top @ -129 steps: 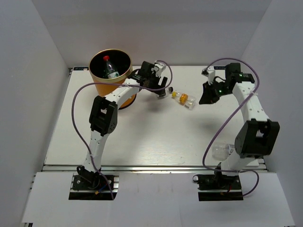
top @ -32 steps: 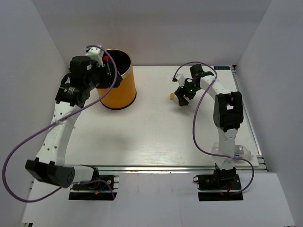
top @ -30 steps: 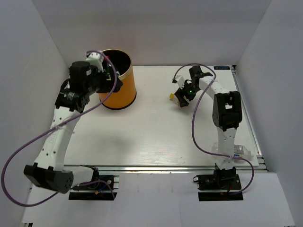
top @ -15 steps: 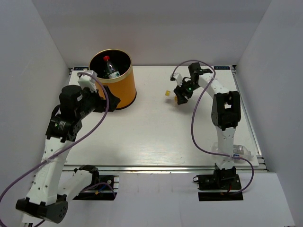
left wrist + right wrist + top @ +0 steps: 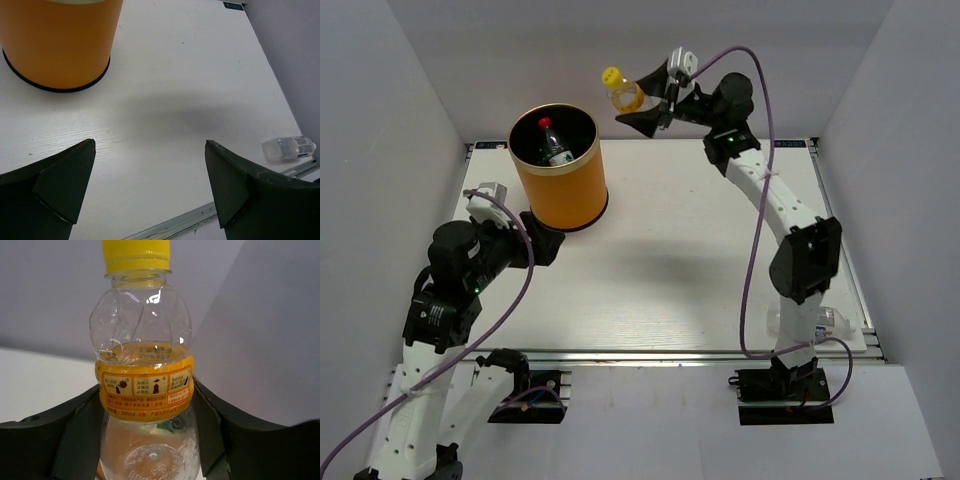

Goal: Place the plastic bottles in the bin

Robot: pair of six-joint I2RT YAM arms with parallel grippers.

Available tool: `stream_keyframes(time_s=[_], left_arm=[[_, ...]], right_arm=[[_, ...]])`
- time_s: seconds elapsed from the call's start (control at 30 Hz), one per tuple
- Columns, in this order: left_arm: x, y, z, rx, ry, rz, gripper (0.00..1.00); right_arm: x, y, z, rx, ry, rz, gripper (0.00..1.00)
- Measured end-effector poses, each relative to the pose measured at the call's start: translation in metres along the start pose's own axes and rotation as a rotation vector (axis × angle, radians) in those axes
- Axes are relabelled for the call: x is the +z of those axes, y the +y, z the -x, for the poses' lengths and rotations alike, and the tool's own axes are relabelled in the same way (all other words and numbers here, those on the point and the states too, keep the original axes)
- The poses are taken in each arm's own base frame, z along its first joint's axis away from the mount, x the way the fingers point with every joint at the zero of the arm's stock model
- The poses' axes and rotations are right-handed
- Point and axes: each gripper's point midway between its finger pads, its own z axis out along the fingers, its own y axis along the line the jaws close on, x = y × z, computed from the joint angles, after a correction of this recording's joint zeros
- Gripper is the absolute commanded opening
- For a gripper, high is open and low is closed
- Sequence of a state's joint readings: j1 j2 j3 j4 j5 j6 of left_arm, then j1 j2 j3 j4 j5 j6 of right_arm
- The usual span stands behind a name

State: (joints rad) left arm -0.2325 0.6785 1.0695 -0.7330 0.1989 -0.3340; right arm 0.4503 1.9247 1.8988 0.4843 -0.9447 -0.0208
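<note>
My right gripper shifts left in the top view next and lowers over the bin's opening (image 5: 572,132) to release the bottle it still holds beside the bin's rim.
The bin (image 5: 560,195) is a tall orange cylinder at the back left, with a red-capped bottle (image 5: 552,148) inside it. My right gripper (image 5: 642,100) is raised high, to the right of the bin's rim. It is shut on a clear bottle (image 5: 624,93) with a yellow cap and an orange label. In the right wrist view this bottle (image 5: 144,365) stands between both fingers (image 5: 80,420). My left gripper (image 5: 542,248) is open and empty, raised in front of the bin (image 5: 60,45). A further clear bottle (image 5: 289,148) lies at the table's near right edge.
White walls enclose the table (image 5: 660,280) on the left, back and right. A metal rail (image 5: 640,352) runs along the near edge. The lying bottle (image 5: 828,320) rests beside the right arm's lower link.
The right arm has lifted the yellow-capped bottle off the table, up and leftward toward the bin. The left arm has drawn back from the bin toward its base, gripper still open.
</note>
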Motion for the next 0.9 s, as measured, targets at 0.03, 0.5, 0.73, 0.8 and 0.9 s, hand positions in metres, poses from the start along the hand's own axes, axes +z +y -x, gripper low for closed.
stream_keyframes(time_s=[0.03,0.5,0.73,0.8,0.9], left_arm=[[-0.003,0.0,0.0,-0.002,-0.005,0.001,1.0],[-0.027,0.004,-0.014,-0.058,0.006,0.04,1.0],[-0.03,0.005,-0.021,-0.084,0.015,0.045,1.0],[-0.027,0.006,-0.025,-0.09,0.027,0.044,1.0],[-0.021,0.005,-0.032,-0.098,0.051,0.025,1.0]], right_arm=[[0.009,-0.002,0.008,-0.007,-0.037,0.01,0.0],[0.128,-0.009,-0.093,0.011,-0.148,-0.163,0.0],[0.144,0.003,-0.11,-0.038,-0.151,-0.184,0.9],[0.142,0.002,-0.113,-0.047,-0.148,-0.19,0.9],[0.137,-0.001,-0.123,-0.044,-0.134,-0.202,0.9]])
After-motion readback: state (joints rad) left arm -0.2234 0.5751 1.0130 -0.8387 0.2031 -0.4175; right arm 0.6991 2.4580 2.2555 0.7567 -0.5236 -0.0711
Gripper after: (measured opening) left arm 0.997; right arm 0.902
